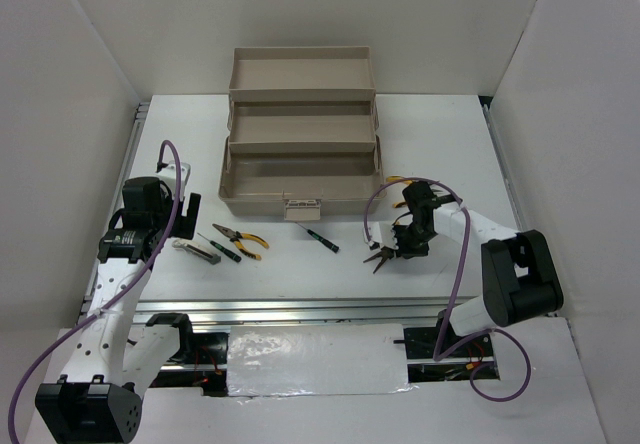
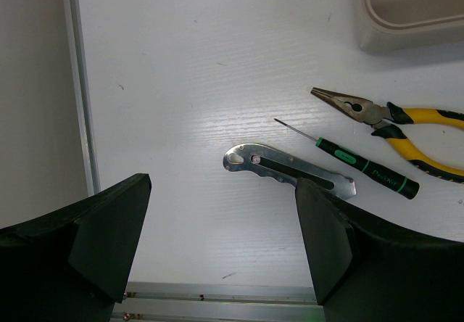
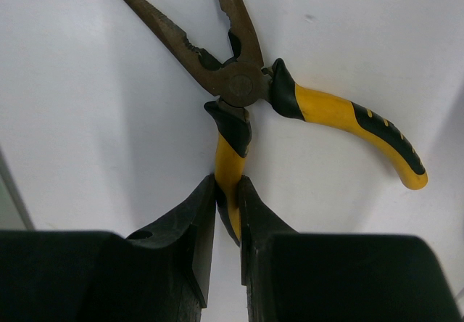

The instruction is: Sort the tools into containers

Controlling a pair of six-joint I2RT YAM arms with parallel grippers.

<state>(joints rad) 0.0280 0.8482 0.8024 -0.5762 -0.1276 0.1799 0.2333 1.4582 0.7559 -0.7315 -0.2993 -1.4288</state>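
My right gripper moves up, outward and to the left in the top view next. It releases the pliers point(image 1: 380, 258) over the toolbox's bottom section point(image 1: 332, 176), since that stands empty.
The beige toolbox point(image 1: 300, 179) stands open at the back, its tray tiers stepped upward. My right gripper point(image 3: 227, 191) is shut on one yellow-and-black handle of long-nose pliers point(image 3: 239, 83), whose jaws and handles are spread apart. In the top view that gripper point(image 1: 398, 247) and the pliers point(image 1: 380, 258) are low over the table, right of the box. My left gripper point(image 2: 223, 217) is open above the table, just short of a small grey metal tool point(image 2: 286, 168). Beyond it lie a screwdriver point(image 2: 366, 168) and a second pair of pliers point(image 2: 384, 119).
Another thin screwdriver point(image 1: 318, 237) lies in front of the toolbox's latch point(image 1: 302, 204). A bit of yellow point(image 1: 397, 178) shows behind my right arm by the box's right end. A metal rail point(image 2: 80, 97) edges the table on the left. White walls enclose the table.
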